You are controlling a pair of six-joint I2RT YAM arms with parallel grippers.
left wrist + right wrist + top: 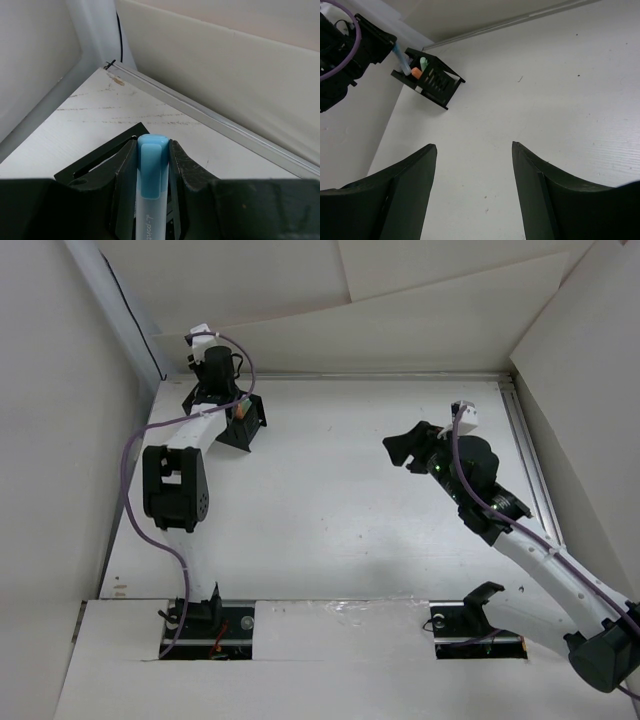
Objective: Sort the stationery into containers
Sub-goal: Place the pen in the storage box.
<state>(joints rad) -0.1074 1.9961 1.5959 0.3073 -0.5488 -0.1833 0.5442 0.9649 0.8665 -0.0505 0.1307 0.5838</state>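
The left gripper shifts toward the green and orange highlighters and slightly back next, then releases the blue highlighter beside them.
The black mesh organiser (246, 426) stands at the far left of the table and also shows in the right wrist view (434, 81). A green highlighter (423, 63) and an orange highlighter (416, 73) stand in it. My left gripper (226, 400) is above the organiser's left side, shut on the blue highlighter (150, 170), which points down toward the box; the blue pen also shows in the right wrist view (402, 59). The organiser's rim (102, 152) lies just under the fingers. My right gripper (406, 448) is open and empty over the table right of centre. The yellow highlighter and both rolls are not in view.
White walls enclose the table; an aluminium rail (215, 122) runs along the back edge just behind the organiser. The left arm's purple cable (128, 470) loops at the left side. A wall corner stands close to the left gripper.
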